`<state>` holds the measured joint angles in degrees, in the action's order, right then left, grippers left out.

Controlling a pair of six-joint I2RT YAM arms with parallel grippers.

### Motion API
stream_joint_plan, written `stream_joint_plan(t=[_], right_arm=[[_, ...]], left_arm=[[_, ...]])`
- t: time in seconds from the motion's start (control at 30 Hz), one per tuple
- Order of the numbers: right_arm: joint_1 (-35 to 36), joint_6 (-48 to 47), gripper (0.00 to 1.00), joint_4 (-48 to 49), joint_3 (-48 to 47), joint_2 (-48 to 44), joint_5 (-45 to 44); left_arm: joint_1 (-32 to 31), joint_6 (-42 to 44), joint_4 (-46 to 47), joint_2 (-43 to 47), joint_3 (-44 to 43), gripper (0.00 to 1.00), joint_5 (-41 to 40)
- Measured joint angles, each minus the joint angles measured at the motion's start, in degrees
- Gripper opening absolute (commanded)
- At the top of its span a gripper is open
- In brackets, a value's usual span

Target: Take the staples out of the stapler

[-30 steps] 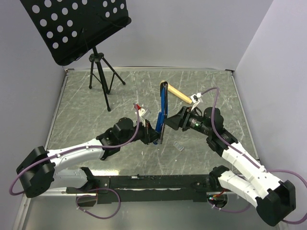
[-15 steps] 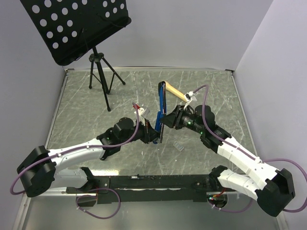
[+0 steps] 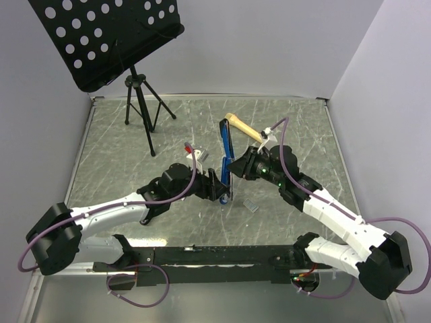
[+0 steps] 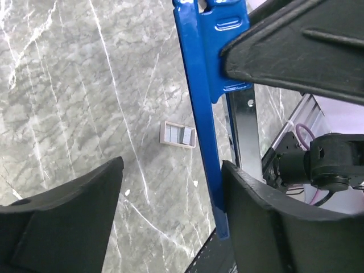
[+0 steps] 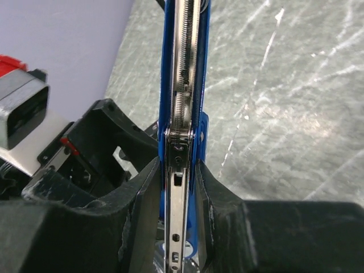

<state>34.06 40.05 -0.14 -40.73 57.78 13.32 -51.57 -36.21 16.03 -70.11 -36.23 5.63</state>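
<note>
I need to carry the stapler to the right in the top view with my right gripper, and then tilt it down onto empty table.
The stapler is a slim blue hinged bar with a silver rail and spring inside, held in the air above mid-table. My right gripper is shut on it from the right, and in the right wrist view its fingers press both sides of the stapler. My left gripper is open beside the stapler's lower end. In the left wrist view the blue stapler bar lies against the right finger, with a wide gap to the other. The staples, a tiny grey strip, lie flat on the table.
A tan wooden stick lies behind the stapler. A black perforated music stand on a tripod stands at the back left. A black rail runs along the near edge, and walls close the sides.
My right gripper came in from the right and shut on the stapler. My left gripper, shut on its lower end before, has now opened.
</note>
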Motion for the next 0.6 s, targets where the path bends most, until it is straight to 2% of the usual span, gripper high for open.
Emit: stream_joint_plan(t=[0.13,0.27,0.47,0.6], right_arm=[[-1.49,-0.87,0.00,-4.07,-2.32,0.63,-0.61],[-6.01,-3.41,0.00,-8.83,-3.50,2.19,-3.74],[-13.84,-8.26,0.00,-17.86,-4.46,3.04,-7.58],[-19.26,-12.26,0.00,-24.17,-7.63,4.85,-12.31]], left_arm=[[0.02,0.26,0.61,0.00,-0.11,0.79,0.70],[-0.70,1.16,1.38,0.11,-1.68,0.94,3.13],[-0.74,3.28,1.51,2.49,-2.21,0.99,4.17],[-0.72,3.98,-1.73,5.35,-2.82,0.99,1.68]])
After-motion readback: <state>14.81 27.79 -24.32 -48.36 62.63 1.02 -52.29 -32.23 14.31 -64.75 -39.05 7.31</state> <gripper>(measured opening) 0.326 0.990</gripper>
